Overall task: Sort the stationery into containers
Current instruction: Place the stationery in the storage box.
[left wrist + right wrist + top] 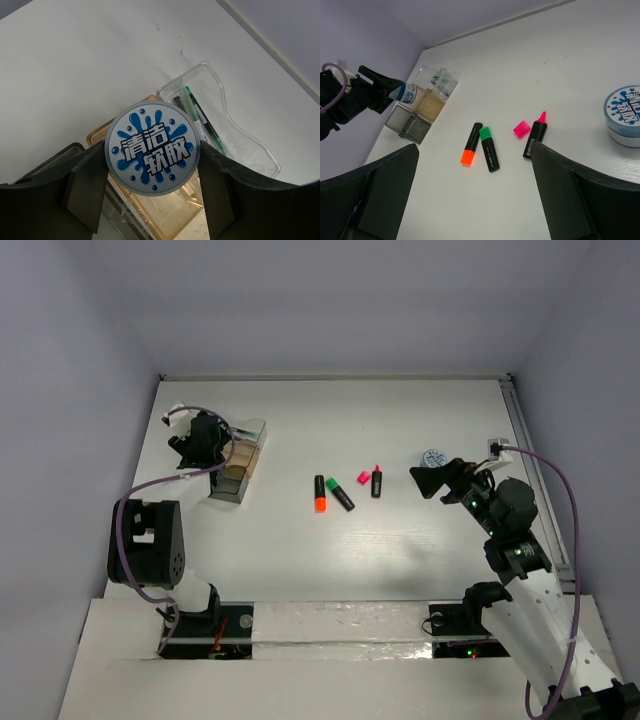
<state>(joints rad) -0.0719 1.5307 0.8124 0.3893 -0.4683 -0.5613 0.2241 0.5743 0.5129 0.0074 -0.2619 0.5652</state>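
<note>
The second round tub point(433, 457) point(625, 112) stands below my empty right gripper, to the right in its wrist view. Next, the gripper swings that way and tilts down over it.
My left gripper point(152, 165) is shut on a round blue-white tub point(152, 147) and holds it above the cluster of clear boxes point(240, 462), over the tan-based box point(170, 207). The far clear box point(235, 135) holds thin pens point(200, 117). On the table lie the orange-ended marker point(320, 493), the green-ended marker point(341, 492), the pink-ended marker point(377, 481) and the tiny pink piece point(363, 478). The second round tub stands at the right. My right gripper point(428, 482) is open and empty, just right of the pink marker point(535, 139).
Pale lavender walls enclose the table on three sides. A rail runs along the table's right edge point(530, 450). A grey box point(410, 125) sits at the near end of the cluster. The left arm's cable point(150, 490) loops beside the boxes.
</note>
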